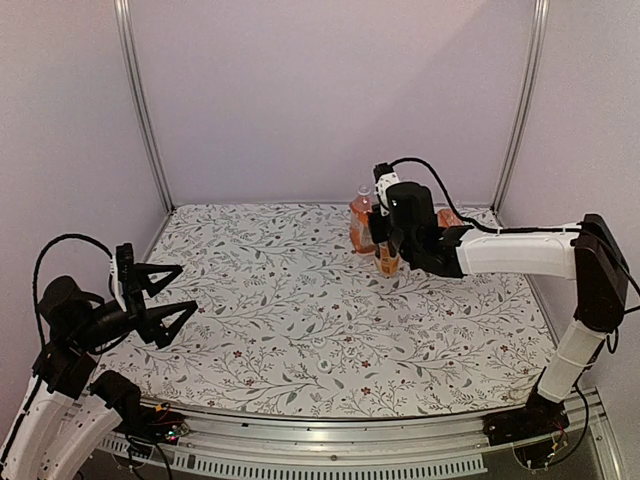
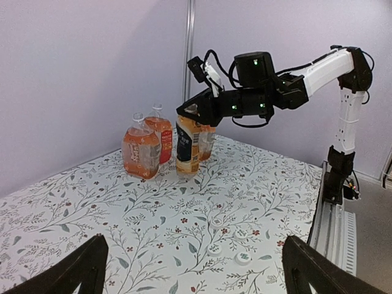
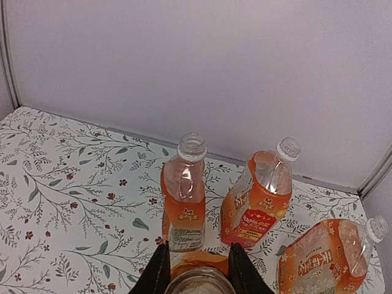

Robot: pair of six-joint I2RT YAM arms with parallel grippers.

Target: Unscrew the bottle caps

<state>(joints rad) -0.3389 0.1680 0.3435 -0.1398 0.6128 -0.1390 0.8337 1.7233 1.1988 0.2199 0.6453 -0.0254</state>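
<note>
The robot's right gripper will next go down and turn level, so that it stands the dark-labelled bottle (image 2: pixel 187 147) on the tabletop below, and it will let go of the bottle's neck only then, because the bottle is still held above the tabletop.
Four clear bottles with orange labels stand at the back right, all uncapped. My right gripper (image 3: pixel 197 246) is shut on the neck of the dark-labelled bottle (image 2: pixel 187 147), whose open mouth (image 3: pixel 197 283) sits between the fingers; the gripper also shows in the top view (image 1: pixel 385 245). Beyond it are an upright bottle (image 3: pixel 184 196), a red-labelled bottle (image 3: pixel 257 202) and a leaning bottle (image 3: pixel 331 257). Several white bottle caps (image 2: pixel 241 234) lie loose on the table in front of my left gripper (image 2: pixel 193 240), which is open and empty at the near left (image 1: pixel 187 287).
The floral-patterned table (image 1: pixel 300 330) is walled by lilac panels at the back and sides, with metal posts (image 1: pixel 140 110) in the back corners. The right arm (image 1: pixel 520 255) reaches across the right side of the table.
</note>
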